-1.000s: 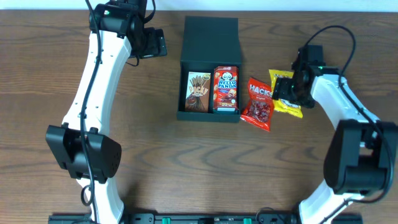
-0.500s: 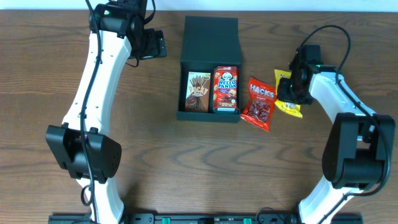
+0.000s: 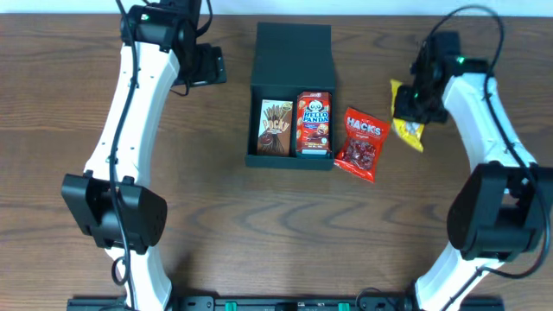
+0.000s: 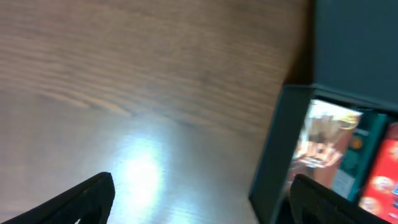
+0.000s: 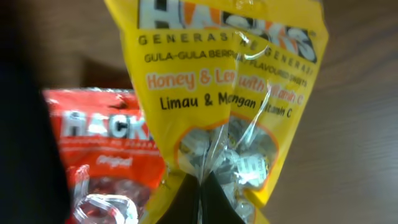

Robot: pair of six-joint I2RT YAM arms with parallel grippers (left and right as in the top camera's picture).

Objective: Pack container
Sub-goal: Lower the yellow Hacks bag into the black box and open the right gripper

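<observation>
Next, my right gripper goes left in the overhead view over the Pocky box and down to release the yellow bag, since the lid is open.
The dark teal container stands at mid-table with its lid flipped open behind it. Inside lie a Pocky box and a red Hello Panda box. A red Hacks bag lies on the table just right of the container. My right gripper is shut on a yellow Hacks bag, pinching its crumpled middle and holding it off the table, with the red bag below left. My left gripper hovers open left of the lid, empty, with the container's wall by its right finger.
Bare wood-grain table surrounds the container. Both arm bases stand at the near edge, left and right. A cable loops over the right arm.
My right gripper closed on the yellow Hacks bag and raised it from the table, moving toward the far edge. The left arm shifted only slightly.
</observation>
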